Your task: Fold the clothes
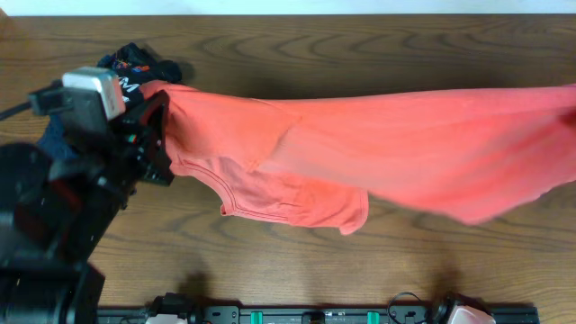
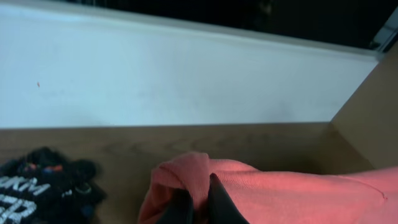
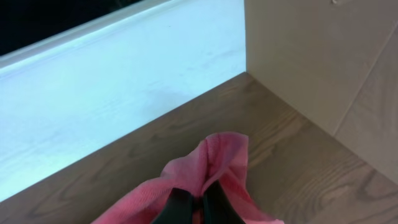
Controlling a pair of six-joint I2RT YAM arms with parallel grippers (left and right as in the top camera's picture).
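Note:
My right gripper needs to lower, fingers tipping down, toward the tabletop under the shirt [image 3: 217,155], still held aloft, and release the bunched edge there.
The coral-red T-shirt [image 1: 360,153] is stretched across the table, lifted and spread from left to right, with its plain side showing and one sleeve [image 1: 297,202] hanging toward the front. My left gripper [image 1: 160,112] is shut on the shirt's left end; the left wrist view shows its dark fingers [image 2: 200,199] pinching bunched red cloth [image 2: 186,171]. My right gripper is out of the overhead view at the right edge. The right wrist view shows its fingers [image 3: 198,202] shut on a fold of the shirt [image 3: 217,155].
A black garment with white lettering [image 1: 135,70] lies bunched at the back left, behind my left gripper, also in the left wrist view [image 2: 43,186]. A white wall [image 2: 186,74] runs along the table's far edge. A black rail [image 1: 315,315] lines the front edge.

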